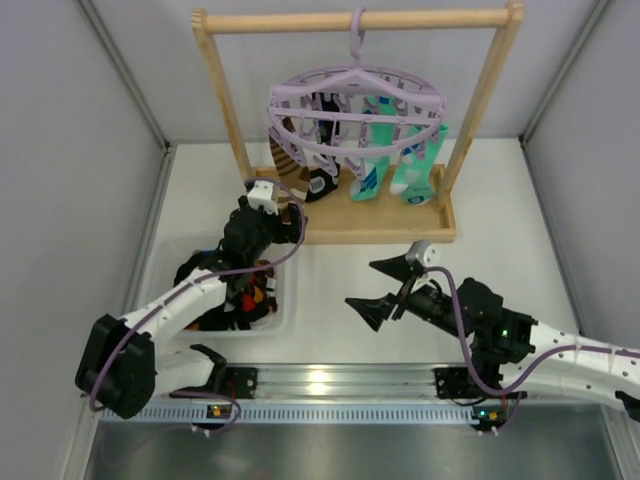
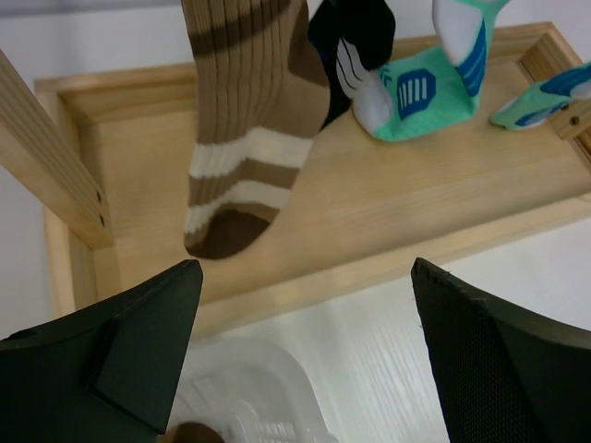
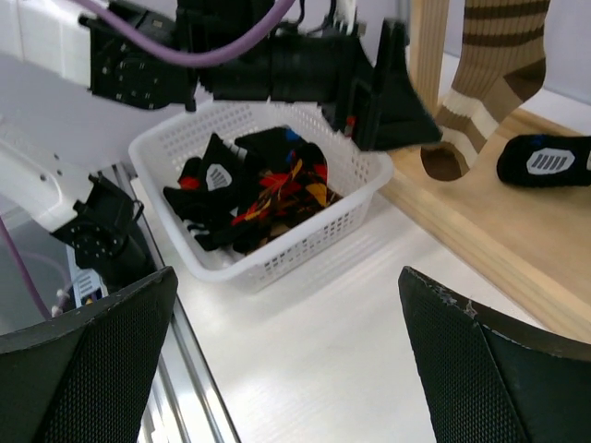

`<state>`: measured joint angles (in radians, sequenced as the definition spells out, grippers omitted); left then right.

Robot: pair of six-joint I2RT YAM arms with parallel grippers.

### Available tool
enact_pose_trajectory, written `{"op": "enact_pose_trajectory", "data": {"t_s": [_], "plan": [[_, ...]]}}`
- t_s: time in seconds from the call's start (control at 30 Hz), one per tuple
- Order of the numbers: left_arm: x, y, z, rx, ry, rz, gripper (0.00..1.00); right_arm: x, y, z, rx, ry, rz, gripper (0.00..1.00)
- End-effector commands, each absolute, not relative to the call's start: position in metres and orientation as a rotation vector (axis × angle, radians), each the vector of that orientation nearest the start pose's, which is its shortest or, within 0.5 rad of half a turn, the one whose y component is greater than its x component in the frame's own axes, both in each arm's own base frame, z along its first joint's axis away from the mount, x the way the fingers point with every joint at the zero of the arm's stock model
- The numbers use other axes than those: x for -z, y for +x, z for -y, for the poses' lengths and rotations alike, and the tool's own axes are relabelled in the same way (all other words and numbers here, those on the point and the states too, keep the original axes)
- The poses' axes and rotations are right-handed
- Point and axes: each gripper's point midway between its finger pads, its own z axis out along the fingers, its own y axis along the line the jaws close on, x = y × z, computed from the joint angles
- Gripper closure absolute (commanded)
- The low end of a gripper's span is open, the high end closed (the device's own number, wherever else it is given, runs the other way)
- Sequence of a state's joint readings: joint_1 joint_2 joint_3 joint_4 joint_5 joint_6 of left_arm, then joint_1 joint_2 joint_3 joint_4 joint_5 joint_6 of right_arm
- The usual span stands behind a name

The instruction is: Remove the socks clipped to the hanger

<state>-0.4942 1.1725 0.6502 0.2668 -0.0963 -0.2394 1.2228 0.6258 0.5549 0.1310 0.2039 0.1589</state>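
Note:
The left gripper will next reach outward, open, until the brown striped sock's foot [image 1: 296, 182] [image 2: 245, 185] is between its fingers, and then close them, because the foot hangs free outward of the gripper.
The lavender hanger [image 1: 355, 100] hangs by its hook from a wooden rail. Several socks are clipped under it: a brown striped sock [image 1: 288, 152] [image 2: 245, 138] [image 3: 489, 65], a dark sock [image 1: 322, 182] [image 2: 355, 41] [image 3: 545, 161] and teal-mint socks [image 1: 412, 172] [image 2: 420, 92]. My left gripper [image 1: 283, 215] [image 2: 305, 351] is open and empty, just in front of and below the brown striped sock's toe, over the rack's near left edge. My right gripper [image 1: 378, 288] [image 3: 286, 360] is open and empty above the table, in front of the rack.
The wooden rack frame [image 1: 225, 100] stands on a wooden base tray [image 1: 380, 222] [image 2: 388, 212] at the back. A white basket [image 1: 170, 262] [image 3: 277, 263] with several dark and orange socks in it sits at the left, under the left arm. Grey walls close in both sides.

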Motion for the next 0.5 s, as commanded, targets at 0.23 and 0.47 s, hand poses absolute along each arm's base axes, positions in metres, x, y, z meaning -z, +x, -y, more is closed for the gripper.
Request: {"op": "enact_pose_trajectory", "data": {"t_s": [0.23, 0.47], "plan": [[-0.237, 0.430, 0.171, 0.417, 0.308, -1.556, 0.02, -0.271, 0.108, -0.285, -1.016, -0.820, -1.404, 0.01], [-0.218, 0.467, 0.162, 0.436, 0.389, -1.571, 0.02, -0.268, 0.079, -0.298, -1.125, -0.998, -1.302, 0.00]]}}
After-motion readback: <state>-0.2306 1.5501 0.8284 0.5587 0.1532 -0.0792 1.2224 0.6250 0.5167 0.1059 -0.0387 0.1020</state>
